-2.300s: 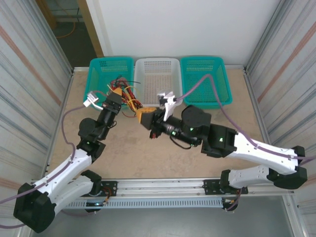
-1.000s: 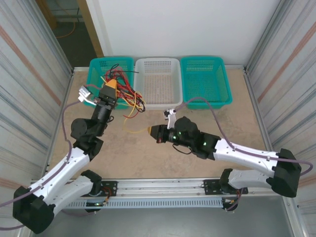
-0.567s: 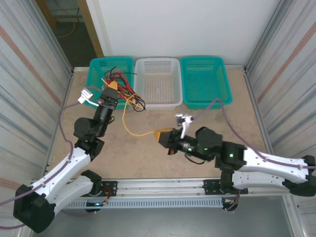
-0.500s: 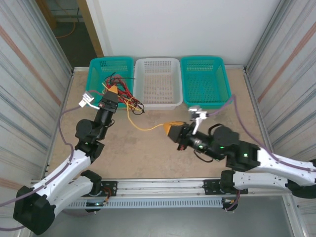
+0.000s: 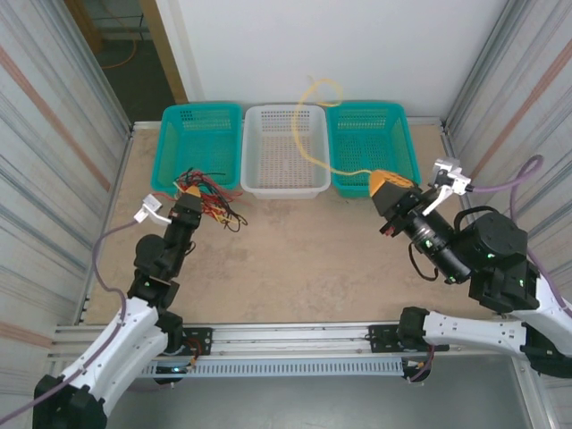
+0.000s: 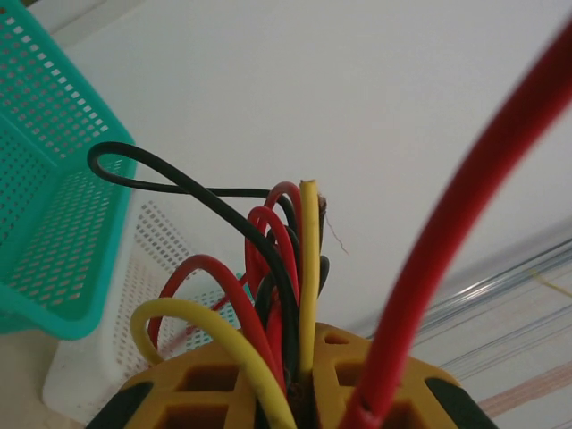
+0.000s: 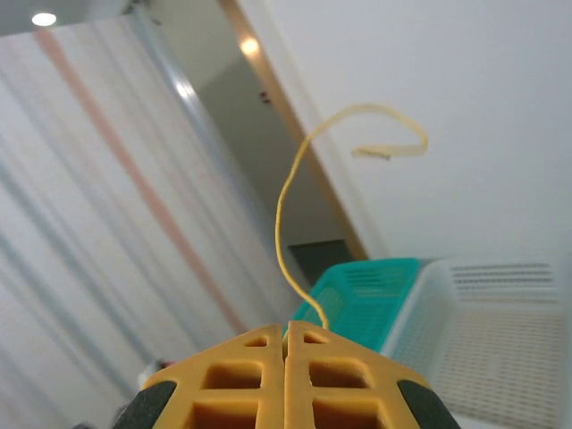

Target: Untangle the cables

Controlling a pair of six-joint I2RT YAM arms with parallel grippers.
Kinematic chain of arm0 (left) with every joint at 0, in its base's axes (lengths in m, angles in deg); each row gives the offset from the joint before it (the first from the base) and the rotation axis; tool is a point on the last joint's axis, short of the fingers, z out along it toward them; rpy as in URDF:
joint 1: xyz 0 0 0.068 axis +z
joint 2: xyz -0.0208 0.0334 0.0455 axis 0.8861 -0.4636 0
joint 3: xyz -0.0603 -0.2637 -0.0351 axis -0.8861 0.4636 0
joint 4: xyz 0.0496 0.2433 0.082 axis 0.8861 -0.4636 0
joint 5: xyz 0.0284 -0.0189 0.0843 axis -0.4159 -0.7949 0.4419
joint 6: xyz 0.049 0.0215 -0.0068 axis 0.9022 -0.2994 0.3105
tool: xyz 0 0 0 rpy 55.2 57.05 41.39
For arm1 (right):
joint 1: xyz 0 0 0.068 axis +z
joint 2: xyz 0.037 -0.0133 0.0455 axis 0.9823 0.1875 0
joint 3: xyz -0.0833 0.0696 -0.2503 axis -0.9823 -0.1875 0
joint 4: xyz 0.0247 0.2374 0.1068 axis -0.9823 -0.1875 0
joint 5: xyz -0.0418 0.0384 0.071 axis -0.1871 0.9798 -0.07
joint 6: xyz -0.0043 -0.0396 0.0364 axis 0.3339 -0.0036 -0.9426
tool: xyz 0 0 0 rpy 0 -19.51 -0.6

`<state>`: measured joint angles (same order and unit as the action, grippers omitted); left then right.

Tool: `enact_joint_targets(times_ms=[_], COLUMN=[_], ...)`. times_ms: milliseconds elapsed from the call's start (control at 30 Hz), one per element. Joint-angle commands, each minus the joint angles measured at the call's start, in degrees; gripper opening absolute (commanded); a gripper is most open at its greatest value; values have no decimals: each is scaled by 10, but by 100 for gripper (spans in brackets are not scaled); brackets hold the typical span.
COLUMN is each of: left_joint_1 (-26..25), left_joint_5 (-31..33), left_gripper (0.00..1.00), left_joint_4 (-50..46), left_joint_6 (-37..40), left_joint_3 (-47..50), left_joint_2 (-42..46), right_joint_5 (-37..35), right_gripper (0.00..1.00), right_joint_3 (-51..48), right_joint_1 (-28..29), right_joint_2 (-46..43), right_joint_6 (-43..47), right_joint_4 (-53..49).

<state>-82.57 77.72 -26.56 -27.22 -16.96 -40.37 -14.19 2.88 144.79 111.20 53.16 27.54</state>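
The heap of cables goes over, down and out of my left gripper next, since the bare table before the white basket (image 5: 273,239) lies below my gripper, toward the table's middle.
The cables (image 5: 213,202) are a bunch of red, black and yellow wires at the left, in front of the left teal basket. My left gripper (image 5: 189,191) is shut on this bunch. In the left wrist view the red, black and yellow loops (image 6: 284,259) rise from between the closed orange jaws of the left gripper (image 6: 308,398). One yellow cable (image 5: 315,134) is apart from the bunch; it curls up in the air over the white basket. My right gripper (image 5: 386,185), raised at the right, is shut on its end. In the right wrist view the yellow cable (image 7: 282,223) leaves the pressed-together tips of the right gripper (image 7: 286,332).
Three baskets line the far edge: a teal one (image 5: 201,107) at left, a white one (image 5: 284,109) in the middle, a teal one (image 5: 366,105) at right. Corrugated walls close in both sides. Lilac hoses run along the arms.
My right gripper swung right and upward, drawing the yellow cable out of the bunch until it hangs free. My left gripper pulled the remaining bunch back from the left basket toward the near side.
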Motion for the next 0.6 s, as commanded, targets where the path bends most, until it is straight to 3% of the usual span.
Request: enact_joint_targets(times_ms=[0, 200, 467, 567], left_joint_1=[5, -4, -156, -185], left_joint_5=[-6, -38, 18, 26], left_gripper=[0, 0, 0, 0], left_joint_4=[-43, -46, -41, -18], left_joint_6=[-12, -51, 1, 4], left_joint_3=[18, 44, 18, 10], left_joint_2=[37, 25, -69, -121], right_joint_5=[-38, -4, 61, 71], right_gripper=[0, 0, 0, 0], right_joint_3=[27, 40, 19, 8], right_joint_1=[-39, -114, -171, -178], right_joint_2=[12, 43, 71, 72], right_joint_6=[12, -17, -57, -66], right_joint_4=[-69, -119, -131, -132])
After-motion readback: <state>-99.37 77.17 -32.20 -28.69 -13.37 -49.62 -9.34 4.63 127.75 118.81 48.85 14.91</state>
